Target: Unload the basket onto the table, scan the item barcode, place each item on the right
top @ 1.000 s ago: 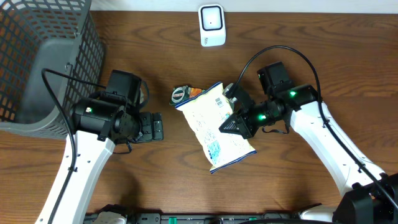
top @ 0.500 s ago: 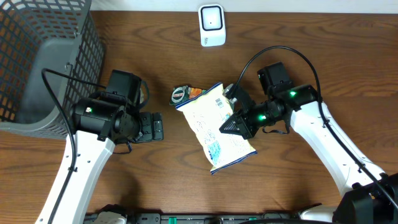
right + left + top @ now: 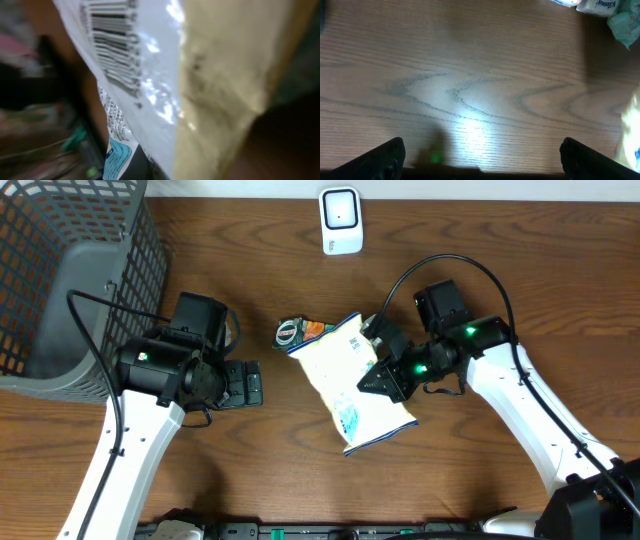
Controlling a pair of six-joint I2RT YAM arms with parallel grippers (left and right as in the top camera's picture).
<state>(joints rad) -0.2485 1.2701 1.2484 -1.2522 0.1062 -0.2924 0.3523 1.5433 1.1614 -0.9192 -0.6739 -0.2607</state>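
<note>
My right gripper swings to the right in the overhead view next, turns the bag over and brings it down onto empty wood [image 3: 424,412].
The item is a white snack bag [image 3: 352,385] with blue trim, held tilted just above the table's middle. My right gripper [image 3: 370,383] is shut on the bag's right edge. In the right wrist view the bag [image 3: 200,90] fills the frame, with its black barcode [image 3: 112,50] at the upper left. The white scanner [image 3: 340,221] stands at the table's far edge, well apart from the bag. My left gripper [image 3: 252,383] is open to the left of the bag, its dark fingertips [image 3: 385,157] spread wide over bare wood with nothing between them.
A grey mesh basket [image 3: 60,290] fills the far left corner. A small dark packet with a round logo [image 3: 290,333] lies by the bag's upper left corner. Pale tissue packets [image 3: 600,6] show at the top right of the left wrist view.
The bag and my right gripper have shifted slightly to the right. The left arm has not moved.
</note>
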